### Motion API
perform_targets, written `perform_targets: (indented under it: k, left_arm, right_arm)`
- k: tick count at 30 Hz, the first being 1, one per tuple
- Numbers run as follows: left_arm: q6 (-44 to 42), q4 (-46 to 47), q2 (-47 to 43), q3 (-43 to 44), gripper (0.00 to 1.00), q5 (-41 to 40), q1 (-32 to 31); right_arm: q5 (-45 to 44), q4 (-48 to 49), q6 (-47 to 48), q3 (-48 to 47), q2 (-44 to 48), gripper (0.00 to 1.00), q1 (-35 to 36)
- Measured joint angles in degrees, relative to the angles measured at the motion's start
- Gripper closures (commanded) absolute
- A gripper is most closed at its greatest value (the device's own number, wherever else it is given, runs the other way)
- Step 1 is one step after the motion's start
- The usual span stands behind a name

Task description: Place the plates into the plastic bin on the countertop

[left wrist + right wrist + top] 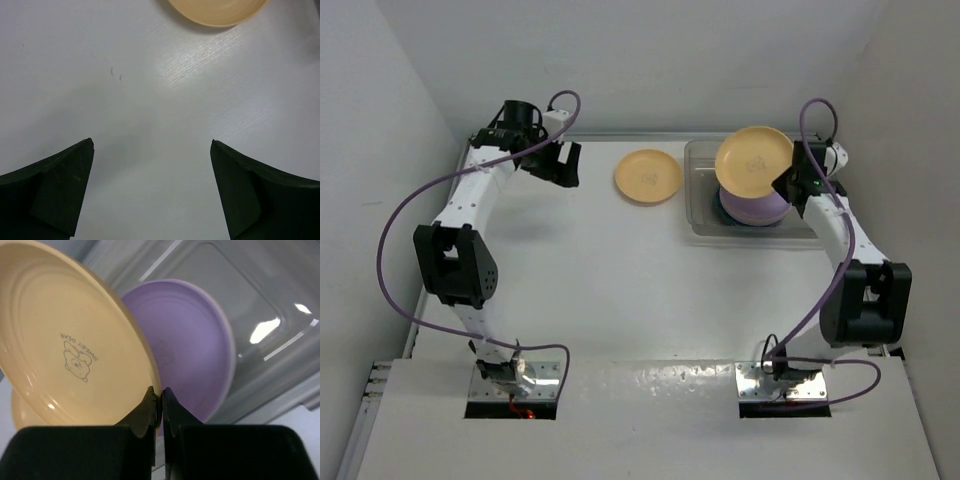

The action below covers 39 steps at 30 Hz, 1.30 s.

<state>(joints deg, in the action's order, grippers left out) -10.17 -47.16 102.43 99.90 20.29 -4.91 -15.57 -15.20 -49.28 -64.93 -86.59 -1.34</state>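
The flat plate lies below my left gripper and to its right in the top view, so I need to shift that way and descend, fingers astride the plate's nearest rim (618, 180) (194, 19).
A yellow-orange plate (754, 160) (70, 345) hangs tilted over the clear plastic bin (705, 225) (280, 365), pinched at its rim by my right gripper (788, 183) (161, 392), which is shut on it. Below it, lilac plates (752, 207) (195, 345) are stacked inside the bin. A second yellow-orange plate (648, 176) (217, 11) lies flat on the white countertop (620, 280), left of the bin. My left gripper (560, 165) (151, 145) hovers open to that plate's left, with only bare countertop between its fingers.
White walls close in the countertop at the back and both sides. Metal mounting plates (517, 385) hold the arm bases at the front edge. Purple cables (390, 260) loop beside each arm.
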Motion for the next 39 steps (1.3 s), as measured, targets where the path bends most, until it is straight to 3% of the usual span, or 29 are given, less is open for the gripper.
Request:
perform_targets:
  k: [6, 7, 9, 10, 11, 13, 14, 18, 26, 33, 37, 38, 39]
  left_arm:
    - [0.15, -0.28, 0.98, 0.0, 0.01, 0.17, -0.02]
    - [0.15, -0.28, 0.98, 0.0, 0.01, 0.22, -0.02]
    - [0.11, -0.37, 0.98, -0.04, 0.01, 0.24, -0.02]
    - [0.07, -0.31, 0.98, -0.04, 0.01, 0.31, -0.02]
    - [0.07, -0.35, 1.01, -0.04, 0.01, 0.42, -0.02]
    - [-0.04, -0.33, 1.22, -0.04, 0.01, 0.52, -0.02]
    - [-0.07, -0.31, 1.49, -0.04, 0.01, 0.72, -0.02]
    - [-0.02, -0.2, 5.42, 1.2, 0.03, 0.98, -1.22]
    - [6.56, 6.99, 22.58, 16.59, 0.04, -1.86, -8.35]
    - [13.49, 14.05, 37.79, 27.89, 0.1, -12.35, -13.49]
    - [16.15, 16.15, 43.47, 29.51, 0.21, -19.04, -14.45]
    - [17.0, 17.0, 44.22, 29.51, 0.38, -19.61, -14.4]
    - [17.49, 17.84, 44.26, 29.81, 0.47, -20.37, -14.25]
  right_arm:
    - [-1.14, -7.06, -1.14, -2.97, -5.57, 0.96, -4.09]
    - [-0.87, -7.74, -1.18, -2.97, -6.05, 0.84, -4.35]
    - [-0.33, -8.96, -1.36, -3.1, -6.73, 0.72, -4.7]
    - [-0.09, -9.46, -1.22, -3.3, -7.06, 0.56, -4.85]
    - [-0.04, -10.19, -1.2, -3.69, -7.41, 0.47, -4.9]
    - [0.7, -10.97, -0.17, -4.31, -8.24, 0.32, -4.96]
    - [0.9, -11.54, 0.35, -4.76, -8.79, 0.29, -4.96]
    - [0.96, -14.82, 3.76, -7.21, -11.52, 0.26, -4.9]
    - [-1.51, -16.17, 9.07, -5.64, -8.66, 0.22, -4.2]
    - [-4.0, -15.39, 13.27, -4.61, -1.38, 0.22, -1.18]
    - [-4.87, -14.78, 14.56, -3.58, 2.47, 0.22, 0.63]
    - [-4.96, -14.73, 14.73, -3.26, 3.37, 0.22, 1.36]
    - [-5.09, -14.71, 14.88, -2.89, 4.28, 0.22, 1.9]
